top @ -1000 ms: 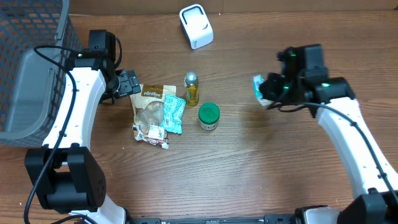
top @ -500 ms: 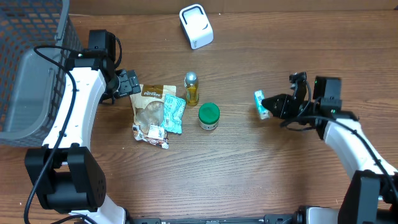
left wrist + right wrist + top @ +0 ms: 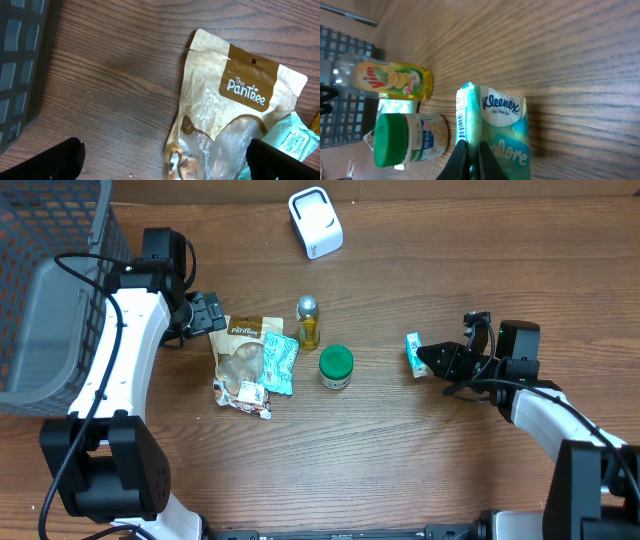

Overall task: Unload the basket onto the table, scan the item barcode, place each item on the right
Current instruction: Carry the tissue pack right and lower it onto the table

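Note:
The robot's right gripper will next lower the tissue pack (image 3: 414, 352) there and let go of it.
A teal Kleenex tissue pack (image 3: 414, 352) is the item, held low over the table right of centre. My right gripper (image 3: 427, 360) is shut on its edge. The right wrist view shows the pack (image 3: 496, 125) with its barcode (image 3: 461, 123) on the narrow side, and the black fingers (image 3: 461, 157) pinching it just below the barcode. The white scanner (image 3: 316, 222) stands at the table's back edge, well apart from the pack. My left gripper (image 3: 212, 313) hangs open above the top of a Pantree pouch (image 3: 225, 110), holding nothing.
A yellow bottle (image 3: 308, 322), a green-lidded jar (image 3: 336, 366), the pouch (image 3: 243, 355) and a teal packet (image 3: 281, 361) lie left of centre. A dark mesh basket (image 3: 40, 310) fills the left edge. The jar (image 3: 410, 139) and bottle (image 3: 395, 80) sit just beyond the tissue pack.
My right arm has dropped and swung, bringing the tissue pack down and slightly left toward the table. The left arm has not moved.

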Controlling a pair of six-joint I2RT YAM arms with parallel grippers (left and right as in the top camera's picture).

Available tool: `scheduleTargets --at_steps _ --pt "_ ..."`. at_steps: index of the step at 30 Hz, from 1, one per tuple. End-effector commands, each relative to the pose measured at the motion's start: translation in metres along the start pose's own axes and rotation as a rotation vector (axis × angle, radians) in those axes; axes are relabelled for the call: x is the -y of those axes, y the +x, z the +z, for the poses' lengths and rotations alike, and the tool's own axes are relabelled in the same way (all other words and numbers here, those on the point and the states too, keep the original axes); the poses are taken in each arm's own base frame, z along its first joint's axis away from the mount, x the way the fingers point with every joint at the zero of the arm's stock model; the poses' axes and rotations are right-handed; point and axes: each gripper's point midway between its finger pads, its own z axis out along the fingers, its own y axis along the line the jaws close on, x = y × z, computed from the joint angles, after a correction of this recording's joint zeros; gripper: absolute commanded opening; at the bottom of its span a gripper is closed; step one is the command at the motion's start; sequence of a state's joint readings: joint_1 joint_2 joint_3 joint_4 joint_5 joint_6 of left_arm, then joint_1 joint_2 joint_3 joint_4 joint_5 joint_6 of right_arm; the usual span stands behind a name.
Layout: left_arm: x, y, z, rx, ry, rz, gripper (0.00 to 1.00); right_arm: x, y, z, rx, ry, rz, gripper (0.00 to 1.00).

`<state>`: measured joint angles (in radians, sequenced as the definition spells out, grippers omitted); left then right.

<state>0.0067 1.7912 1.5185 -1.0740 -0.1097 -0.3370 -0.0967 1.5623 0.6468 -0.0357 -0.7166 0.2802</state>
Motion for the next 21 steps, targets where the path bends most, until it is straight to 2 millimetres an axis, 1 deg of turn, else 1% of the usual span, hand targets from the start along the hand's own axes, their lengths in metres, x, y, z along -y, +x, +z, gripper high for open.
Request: scheduleTargets --at_steps 1,6,14,15,17,21 --pt "0.0 -0.006 -0.01 0.035 0.007 -0.003 1.0 0.01 0.007 0.007 -0.019 0.016 0.033 0.04" --pt "0.0 -0.006 -0.01 0.034 0.007 -0.003 1.0 0.018 0.011 0.014 -0.034 0.022 0.048 0.04" --pt "0.001 -0.007 -0.01 0.037 0.008 -0.003 1.0 0.021 0.011 0.014 -0.032 0.037 0.05 0.04" --pt "0.001 -0.007 -0.01 0.038 0.008 -0.003 1.0 0.023 0.011 0.014 -0.03 0.047 0.051 0.06" --pt "0.001 -0.007 -0.01 0.037 0.008 -0.003 1.0 0.025 0.011 0.013 -0.027 0.056 0.051 0.14" --pt "0.001 -0.007 -0.01 0.038 0.008 -0.003 1.0 0.024 0.007 0.013 -0.018 0.055 0.043 0.24"
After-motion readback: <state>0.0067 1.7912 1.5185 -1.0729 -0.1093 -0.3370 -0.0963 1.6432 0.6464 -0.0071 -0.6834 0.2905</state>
